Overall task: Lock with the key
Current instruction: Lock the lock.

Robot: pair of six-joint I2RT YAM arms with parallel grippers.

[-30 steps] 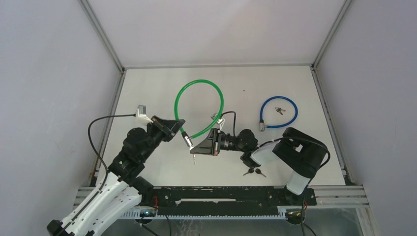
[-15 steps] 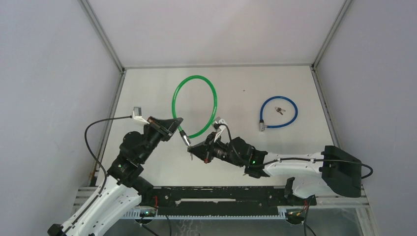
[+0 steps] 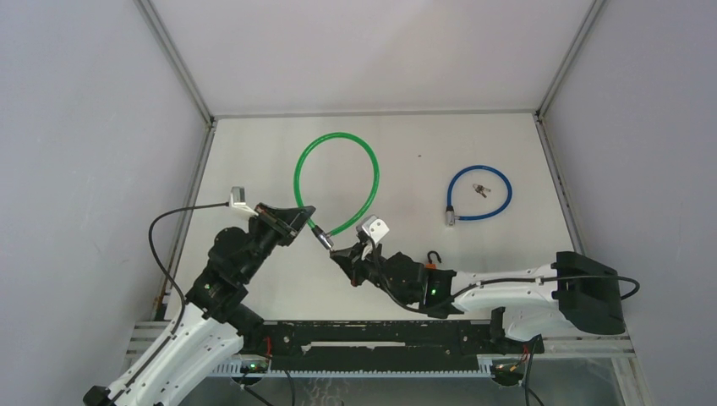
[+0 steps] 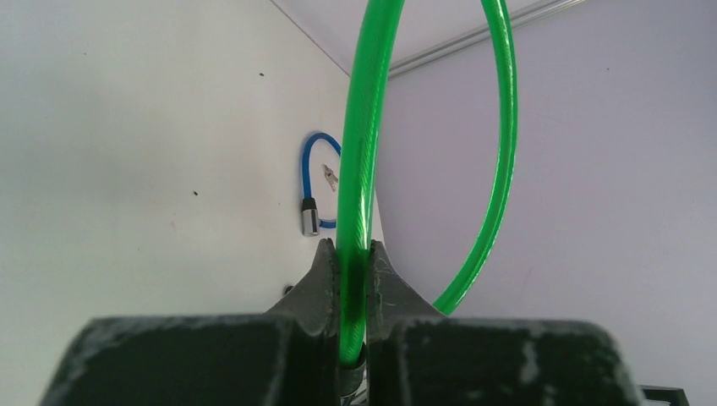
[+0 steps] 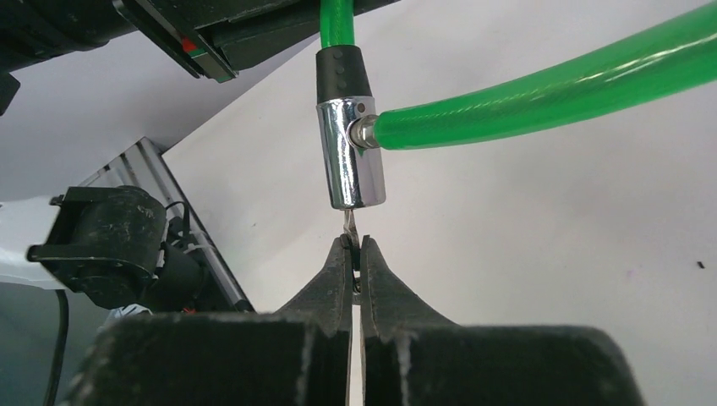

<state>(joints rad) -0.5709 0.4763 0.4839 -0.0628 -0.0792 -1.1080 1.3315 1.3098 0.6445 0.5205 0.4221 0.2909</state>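
Note:
The green cable lock will go down next onto the bare tabletop below its loop (image 3: 335, 188), as that spot lies clear. The robot's left gripper will tilt downward, bring it there and release it.
A green cable lock (image 3: 336, 182) loops over the table, and my left gripper (image 3: 306, 213) is shut on its cable just above the chrome lock barrel (image 3: 325, 239). In the left wrist view the green cable (image 4: 363, 152) runs straight up between the closed fingers of that gripper (image 4: 349, 254). My right gripper (image 5: 356, 247) is shut on a small key (image 5: 349, 227), whose blade points up and meets the lower end of the chrome barrel (image 5: 351, 161). Seen from above, the right gripper (image 3: 338, 254) sits right below the barrel.
A blue cable lock (image 3: 499, 182) with a pair of keys (image 3: 480, 189) inside its loop lies at the right of the table; it also shows far off as a blue cable (image 4: 314, 161). The right arm stretches low across the front. Grey walls surround the table.
The right arm has swung its elbow round, keeping its gripper near the lock barrel's end. The left gripper and green loop shifted slightly left.

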